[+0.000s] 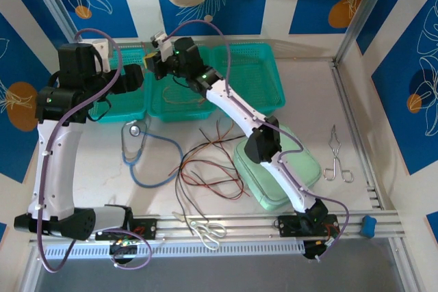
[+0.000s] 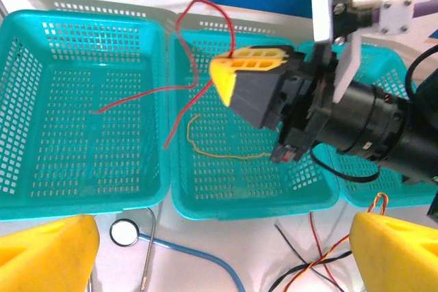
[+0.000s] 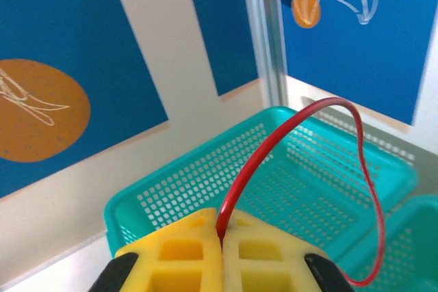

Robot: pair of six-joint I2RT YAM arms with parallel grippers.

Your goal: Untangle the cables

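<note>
My right gripper holds the red cable [image 3: 309, 113] and next needs to go, fingers first, over the empty teal basket and release it there, since that basket is ahead of the yellow fingers.
My right gripper [image 3: 222, 239] is shut on a red cable [image 3: 309, 113], which arcs up from its yellow pads and drops toward a teal basket [image 3: 321, 196]. In the left wrist view the right gripper [image 2: 254, 81] hovers over the baskets. The red cable [image 2: 140, 95] trails from it into the left basket [image 2: 41, 135] and the middle basket [image 2: 226, 196], where a tan-yellow cable [image 2: 226, 153] lies. My left gripper [image 2: 219, 258] stands open above the baskets' near rim, holding nothing. A tangle of red and black cables [image 1: 212, 169] lies on the table.
A blue stethoscope [image 1: 137, 135] lies left of the tangle, its disc [image 2: 124, 232] near the basket rim. A pale green box [image 1: 280, 169] sits under the right arm. Scissors [image 1: 205, 229] and metal tongs [image 1: 337, 162] lie near the front and right. A third basket [image 1: 256, 76] stands at the back.
</note>
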